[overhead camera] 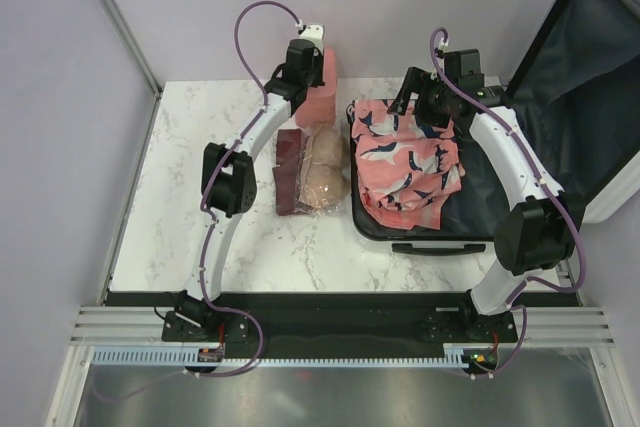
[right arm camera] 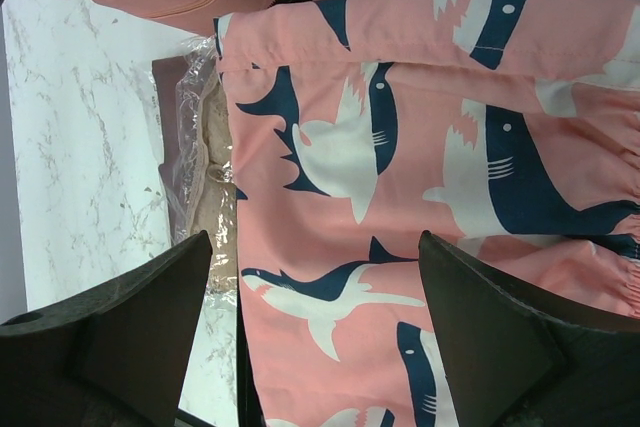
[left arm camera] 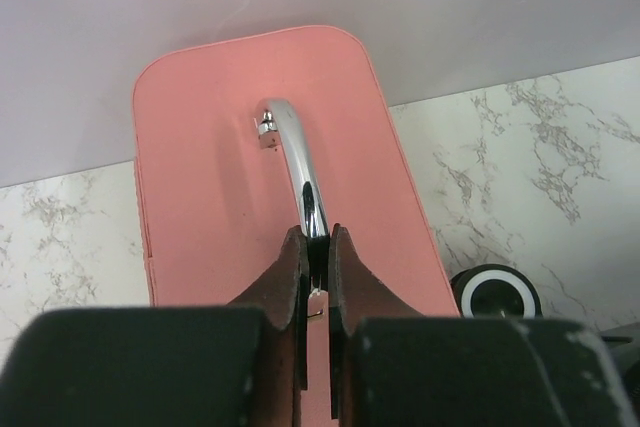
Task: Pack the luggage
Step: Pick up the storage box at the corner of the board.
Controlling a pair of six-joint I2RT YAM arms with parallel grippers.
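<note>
The pink case (overhead camera: 322, 97) is still outside the luggage. My left gripper rises next, carries the case over the pink shark-print cloth (overhead camera: 388, 155) and brings it down to release.
The luggage (overhead camera: 495, 182) lies open at the right, its dark lid (overhead camera: 585, 87) leaning back. A pink cloth with shark print (overhead camera: 405, 162) covers the left part of its base. My right gripper (overhead camera: 413, 97) hovers open over that cloth (right arm camera: 400, 147), fingers wide apart with nothing between them (right arm camera: 315, 237). My left gripper (overhead camera: 303, 57) is at the back of the table, over a small pink case (overhead camera: 322, 97). In the left wrist view its jaws (left arm camera: 317, 237) are shut on the case's chrome handle (left arm camera: 295, 152), and the pink lid (left arm camera: 210, 167) lies below.
A clear plastic bag with a beige item (overhead camera: 325, 167) and a dark maroon packet (overhead camera: 288, 172) lie in front of the pink case, to the left of the luggage. One luggage wheel (left arm camera: 497, 292) shows beside the pink case. Walls close the back and left.
</note>
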